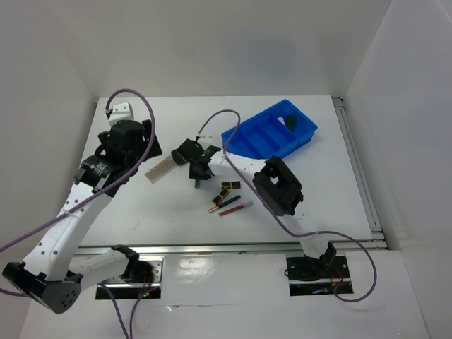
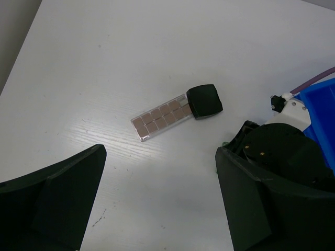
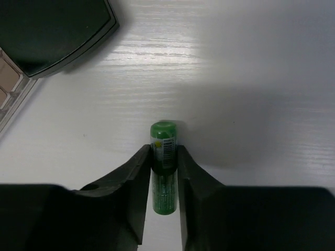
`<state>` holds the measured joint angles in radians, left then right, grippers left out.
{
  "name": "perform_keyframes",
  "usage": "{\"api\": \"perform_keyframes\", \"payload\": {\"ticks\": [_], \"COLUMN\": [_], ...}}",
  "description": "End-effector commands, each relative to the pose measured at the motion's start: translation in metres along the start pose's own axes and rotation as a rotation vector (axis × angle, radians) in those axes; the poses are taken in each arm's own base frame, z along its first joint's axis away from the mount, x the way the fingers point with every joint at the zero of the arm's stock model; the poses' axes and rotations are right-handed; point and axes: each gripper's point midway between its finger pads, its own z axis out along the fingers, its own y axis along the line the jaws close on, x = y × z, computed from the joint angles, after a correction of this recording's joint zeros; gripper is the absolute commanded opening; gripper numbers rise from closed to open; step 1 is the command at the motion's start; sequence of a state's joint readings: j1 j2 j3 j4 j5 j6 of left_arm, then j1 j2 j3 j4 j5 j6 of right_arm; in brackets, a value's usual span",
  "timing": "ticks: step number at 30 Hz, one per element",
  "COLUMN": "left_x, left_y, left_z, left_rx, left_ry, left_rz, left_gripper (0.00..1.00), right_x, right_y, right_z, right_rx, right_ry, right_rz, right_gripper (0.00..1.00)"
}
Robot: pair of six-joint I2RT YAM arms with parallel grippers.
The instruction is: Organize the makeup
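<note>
My right gripper will next lift outward and go down into the compartment (image 1: pixel 272 131) beside the dark green item, since it is to my gripper's right in the top view.
My right gripper (image 3: pixel 164 157) is shut on a green tube (image 3: pixel 164 151) that lies on the white table, a finger pressed against each side. In the top view this gripper (image 1: pixel 200 171) is at mid-table with the tube (image 1: pixel 196 184) poking out below it. Just beyond it are a black square compact (image 3: pixel 49 31) and the pinkish glitter strip (image 2: pixel 161 116), which touch end to end. Gold-black lipsticks (image 1: pixel 226 191) and thin pencils (image 1: pixel 235 207) lie nearer the arms' bases. My left gripper (image 2: pixel 157 209) hovers open over bare table near the strip, holding nothing.
A blue divided tray (image 1: pixel 272 134) stands at the back right with a dark green item (image 1: pixel 291 121) in one compartment. White walls close in the table on the left, back and right. A purple cable loops over each arm.
</note>
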<state>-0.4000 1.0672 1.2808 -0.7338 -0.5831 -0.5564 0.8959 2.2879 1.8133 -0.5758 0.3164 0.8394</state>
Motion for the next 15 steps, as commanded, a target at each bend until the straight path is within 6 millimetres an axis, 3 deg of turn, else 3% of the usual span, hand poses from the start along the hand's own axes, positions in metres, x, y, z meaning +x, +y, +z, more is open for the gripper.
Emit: {"api": "perform_keyframes", "payload": {"ticks": [1,3,8,9,11,14,15], "left_x": [-0.003,-0.003,-0.005,-0.005,-0.001,0.000,0.000], "left_y": [0.001,0.001,0.000,0.000,0.001,0.001,0.000], "left_z": [-0.004,-0.004,-0.004,-0.004,-0.002,0.000,0.000], "left_rx": [0.014,0.014,0.017,0.017,0.014,0.002,0.010], "left_ry": [-0.023,-0.023,-0.030,-0.030,-0.023,-0.020,-0.016], "left_rz": [-0.014,-0.014,-0.010,-0.010,-0.005,0.000,0.000], "left_gripper": [1.00,1.00,1.00,1.00,1.00,1.00,1.00], "right_x": [0.012,0.009,-0.032,-0.051,-0.086,-0.131,-0.152], "right_y": [-0.012,-0.015,0.014,0.031,0.035,0.022,0.022], "right_z": [0.004,0.005,-0.030,-0.048,-0.071,-0.093,-0.114], "right_rx": [0.093,0.106,-0.045,-0.122,-0.168,-0.179,-0.211], "right_ry": [0.005,-0.011,-0.096,-0.150,-0.227,-0.316,-0.378], "right_rz": [-0.043,-0.058,-0.143,-0.153,-0.202,-0.273,-0.278], "right_gripper": [0.28,0.17,0.07,0.07,0.07,0.07,0.07]}}
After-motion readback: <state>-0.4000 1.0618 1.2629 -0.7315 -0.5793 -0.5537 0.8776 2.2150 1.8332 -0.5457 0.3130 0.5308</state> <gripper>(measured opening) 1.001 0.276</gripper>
